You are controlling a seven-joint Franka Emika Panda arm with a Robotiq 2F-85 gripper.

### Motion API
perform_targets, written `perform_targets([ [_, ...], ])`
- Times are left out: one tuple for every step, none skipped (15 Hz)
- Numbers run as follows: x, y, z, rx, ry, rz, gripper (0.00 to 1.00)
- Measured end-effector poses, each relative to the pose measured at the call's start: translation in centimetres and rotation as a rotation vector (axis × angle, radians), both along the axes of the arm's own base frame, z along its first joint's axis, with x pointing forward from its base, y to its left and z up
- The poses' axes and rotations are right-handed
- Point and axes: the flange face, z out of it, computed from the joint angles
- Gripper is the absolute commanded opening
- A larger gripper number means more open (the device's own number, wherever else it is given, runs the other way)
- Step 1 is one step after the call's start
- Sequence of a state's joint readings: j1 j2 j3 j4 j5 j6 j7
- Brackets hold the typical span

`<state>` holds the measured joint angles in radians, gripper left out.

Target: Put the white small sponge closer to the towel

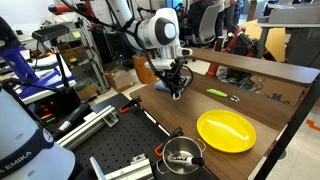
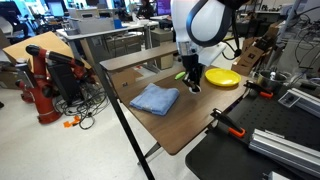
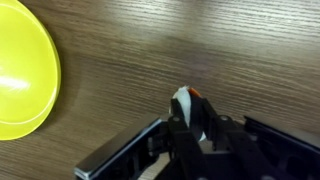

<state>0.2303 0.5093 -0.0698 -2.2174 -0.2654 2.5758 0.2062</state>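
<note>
The toy sushi piece already hangs near the towel, so next I should lower my gripper a little onto the bare wood between towel [image 2: 155, 98] and yellow plate and let the toy sushi piece go.
My gripper [image 3: 187, 115] is shut on the toy sushi piece [image 3: 182, 99], a small off-white lump pinched between the fingertips, with a bit of orange showing at its top. The gripper hangs low over the wooden table in both exterior views [image 1: 177, 88] [image 2: 193, 85]; the toy sushi piece shows at the fingertips there. The towel [image 2: 155, 98], a folded light blue-grey cloth, lies flat on the table a short way from the gripper. It does not show in the wrist view.
A round yellow plate [image 1: 226, 130] [image 2: 222, 77] [image 3: 20, 70] lies on the table on the far side of the gripper from the towel. A thin yellow-green object [image 1: 216, 93] lies near the table's edge. A metal pot [image 1: 181, 155] stands beside the table.
</note>
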Motion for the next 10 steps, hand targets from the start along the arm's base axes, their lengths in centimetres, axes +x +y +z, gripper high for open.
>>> perform_targets([
  [0.0, -0.1, -0.3, -0.001, 0.003, -0.001, 0.06],
  [0.0, -0.2, -0.6, -0.003, 0.006, -0.002, 0.06],
  [0.1, -0.3, -0.8, -0.005, 0.008, -0.004, 0.06],
  [0.3, -0.4, -1.0, -0.007, 0.009, -0.005, 0.06],
  [0.4, -0.5, -1.2, -0.008, 0.009, -0.007, 0.06],
  [0.6, -0.7, -1.4, -0.011, 0.009, -0.01, 0.06],
  [0.9, -0.8, -1.6, -0.013, 0.008, -0.012, 0.06],
  [1.1, -1.0, -1.9, -0.015, 0.008, -0.014, 0.06],
  [1.4, -1.1, -2.1, -0.018, 0.007, -0.016, 0.06],
  [1.6, -1.2, -2.3, -0.02, 0.007, -0.018, 0.47],
])
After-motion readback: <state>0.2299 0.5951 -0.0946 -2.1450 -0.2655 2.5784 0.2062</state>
